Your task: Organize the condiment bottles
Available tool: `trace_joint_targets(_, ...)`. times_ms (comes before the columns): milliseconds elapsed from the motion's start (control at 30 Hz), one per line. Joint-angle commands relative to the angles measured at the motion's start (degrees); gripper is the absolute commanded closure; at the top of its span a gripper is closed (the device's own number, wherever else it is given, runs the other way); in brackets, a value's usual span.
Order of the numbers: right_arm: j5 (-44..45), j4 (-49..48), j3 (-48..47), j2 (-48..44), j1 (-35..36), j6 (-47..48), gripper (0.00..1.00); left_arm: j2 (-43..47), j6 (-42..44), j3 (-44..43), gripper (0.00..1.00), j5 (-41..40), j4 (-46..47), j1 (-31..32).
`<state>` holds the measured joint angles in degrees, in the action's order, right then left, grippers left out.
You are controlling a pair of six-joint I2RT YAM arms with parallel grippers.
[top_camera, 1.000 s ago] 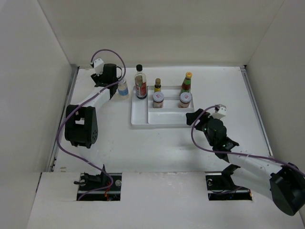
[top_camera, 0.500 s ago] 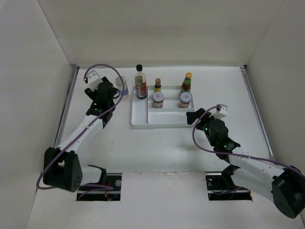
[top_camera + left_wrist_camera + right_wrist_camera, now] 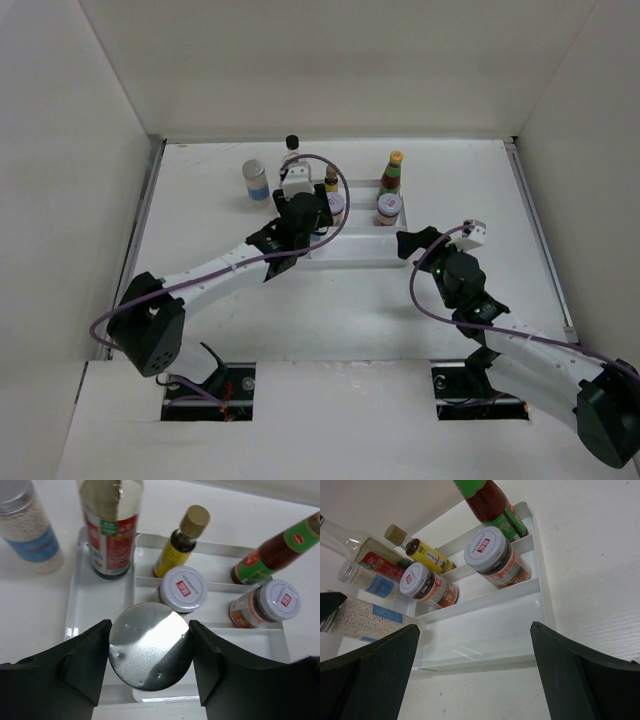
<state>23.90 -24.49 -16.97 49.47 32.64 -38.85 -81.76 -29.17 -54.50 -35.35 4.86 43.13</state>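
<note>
Next, my left gripper will go toward the right in the top view, then down, to release the shaker in the tray's front section (image 3: 338, 249) (image 3: 185, 684), because that stands bare.
My left gripper (image 3: 300, 218) (image 3: 150, 651) is shut on a silver-lidded shaker (image 3: 150, 652) and holds it over the front of the white tray (image 3: 355, 252). The shaker's blue label shows in the right wrist view (image 3: 375, 616). In the tray stand a tall clear red-labelled bottle (image 3: 112, 530), a small yellow bottle (image 3: 176, 547), a red sauce bottle (image 3: 280, 547) and two white-lidded jars (image 3: 183, 587) (image 3: 267, 602). A second blue-labelled shaker (image 3: 257, 181) stands on the table left of the tray. My right gripper (image 3: 422, 245) (image 3: 475, 672) is open and empty at the tray's front right corner.
White walls close in the table at the back and both sides. The tray's (image 3: 485, 630) front compartment shows bare between my right fingers. Purple cables loop above both arms.
My left arm has swung from the back left corner across to the tray, carrying the shaker. The right gripper has shifted only slightly.
</note>
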Motion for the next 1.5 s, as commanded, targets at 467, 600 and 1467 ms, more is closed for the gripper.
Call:
trace_joint_targets(467,0.0,-2.2,-0.5,0.3,-0.9,-0.6,0.0,-9.2,-0.5,-7.4,0.72,3.9,5.0,5.0)
trace_joint_targets(600,0.1,-2.5,-0.1,0.1,-1.1,-0.9,0.0,-11.0,-0.5,-7.0,0.61,4.3,4.0,4.9)
trace_joint_targets(1467,-0.3,-2.6,-0.4,1.0,-0.9,-0.9,0.0,9.4,0.8,1.2,0.17,-2.4,3.2,-14.5)
